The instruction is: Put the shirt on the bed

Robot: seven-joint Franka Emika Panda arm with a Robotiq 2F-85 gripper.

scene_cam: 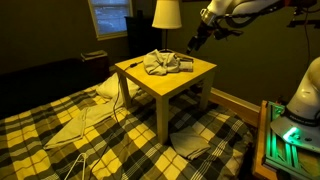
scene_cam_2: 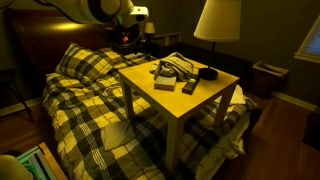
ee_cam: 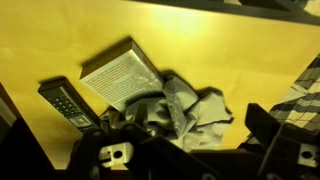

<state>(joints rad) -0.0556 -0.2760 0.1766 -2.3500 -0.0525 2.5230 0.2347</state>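
My open gripper moves down and outward onto the shirt's raised folds next, where cloth bunches up, since the shirt (scene_cam: 165, 63) lies below and outward.
The shirt (scene_cam: 165, 63) is a crumpled grey-beige heap on top of a small yellow table (scene_cam: 195, 78) that stands on the bed (scene_cam: 40, 135) with its plaid cover. The shirt also shows in an exterior view (scene_cam_2: 176, 67) and in the wrist view (ee_cam: 190, 108). My gripper (scene_cam: 195, 40) hangs in the air above the far side of the table, apart from the shirt; it also shows in an exterior view (scene_cam_2: 133, 38). In the wrist view its dark fingers (ee_cam: 190, 150) stand wide apart on either side of the shirt below, open and empty.
A book (ee_cam: 120, 72) and a remote (ee_cam: 68, 103) lie on the table beside the shirt. A lamp (scene_cam: 166, 14) stands on the table. Flat cloth pieces (scene_cam: 75, 125) and a white cable (scene_cam: 78, 162) lie on the bed. A plaid pillow (scene_cam_2: 85, 65) lies at the headboard.
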